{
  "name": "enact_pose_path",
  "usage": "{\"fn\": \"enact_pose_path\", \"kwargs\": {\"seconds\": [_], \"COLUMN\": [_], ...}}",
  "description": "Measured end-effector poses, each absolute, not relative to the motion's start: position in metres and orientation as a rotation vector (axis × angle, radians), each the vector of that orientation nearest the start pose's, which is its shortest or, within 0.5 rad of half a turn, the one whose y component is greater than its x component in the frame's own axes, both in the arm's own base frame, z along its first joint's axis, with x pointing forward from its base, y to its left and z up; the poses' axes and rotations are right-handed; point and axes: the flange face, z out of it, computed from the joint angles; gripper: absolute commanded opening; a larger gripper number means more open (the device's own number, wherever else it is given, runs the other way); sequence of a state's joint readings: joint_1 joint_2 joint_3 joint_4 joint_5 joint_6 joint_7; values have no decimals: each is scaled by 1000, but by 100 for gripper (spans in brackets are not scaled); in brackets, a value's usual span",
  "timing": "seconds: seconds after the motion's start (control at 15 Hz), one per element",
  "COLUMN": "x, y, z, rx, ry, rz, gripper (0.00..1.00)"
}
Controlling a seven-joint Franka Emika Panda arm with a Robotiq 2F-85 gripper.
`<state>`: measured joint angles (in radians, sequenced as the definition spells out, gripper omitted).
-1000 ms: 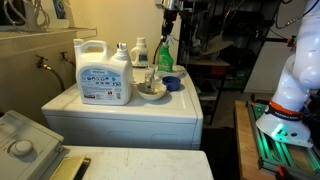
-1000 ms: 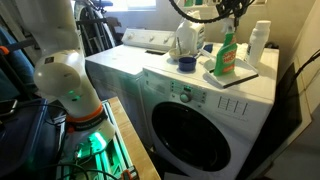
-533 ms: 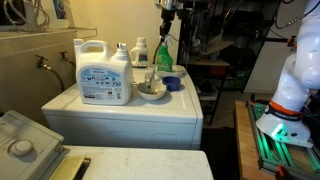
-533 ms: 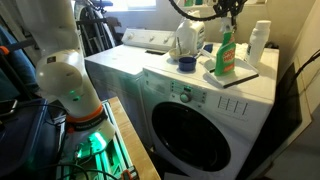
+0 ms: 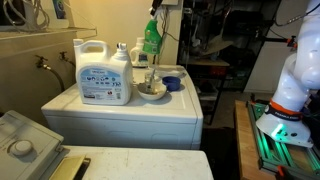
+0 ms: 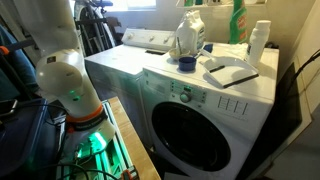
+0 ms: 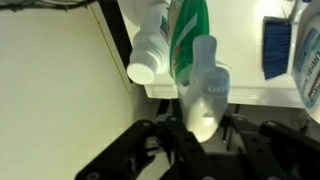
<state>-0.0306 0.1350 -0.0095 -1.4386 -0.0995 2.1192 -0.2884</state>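
The green bottle still hangs in the air, so my gripper next needs to go outward and down over the washer top (image 6: 235, 53) beside the slim white bottle to release it.
My gripper (image 7: 203, 130) is shut on the white spray head of a green spray bottle (image 7: 190, 40). I hold the bottle in the air above the white washer top (image 5: 120, 108). In both exterior views the bottle hangs near the top edge of the picture (image 5: 151, 38) (image 6: 238, 15). It hangs to the right of a small bowl (image 5: 151, 90) and a blue cup (image 5: 172, 83) in the second exterior view. A slim white bottle (image 7: 150, 45) lies right beside the green one in the wrist view.
A large white detergent jug (image 5: 103, 72) (image 6: 190, 38) stands at the back of the washer top. A white flat tray (image 6: 232, 72) and a white bottle (image 6: 259, 42) are near the wall. The washer front (image 6: 190, 115) has a round door. A lit robot base (image 5: 280, 125) stands on a wooden bench.
The green spray bottle has risen off the tray on the washer top and now hangs high, shifted sideways toward the detergent jug. The tray is left bare.
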Motion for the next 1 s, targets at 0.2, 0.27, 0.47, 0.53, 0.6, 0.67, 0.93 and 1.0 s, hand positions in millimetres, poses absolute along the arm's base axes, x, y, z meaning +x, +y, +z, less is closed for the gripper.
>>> {"fn": "enact_pose_path", "kwargs": {"seconds": [0.2,0.27,0.47,0.53,0.6,0.67,0.93,1.0], "x": [652,660,690,701,712,721,744,747], "y": [6,20,54,61,66,68,59,54], "z": [680,674,640,628,618,608,578,573], "rx": [-3057,-3035,-3038,-3046,-3051,-3054,-3064,-3069], "ry": [-674,-761,-959,-1005,-1041,-1071,-1121,-1127], "rz": [-887,-871,-862,-884,-912,-926,-896,-885], "gripper": [11,11,11,11,11,11,11,11]}}
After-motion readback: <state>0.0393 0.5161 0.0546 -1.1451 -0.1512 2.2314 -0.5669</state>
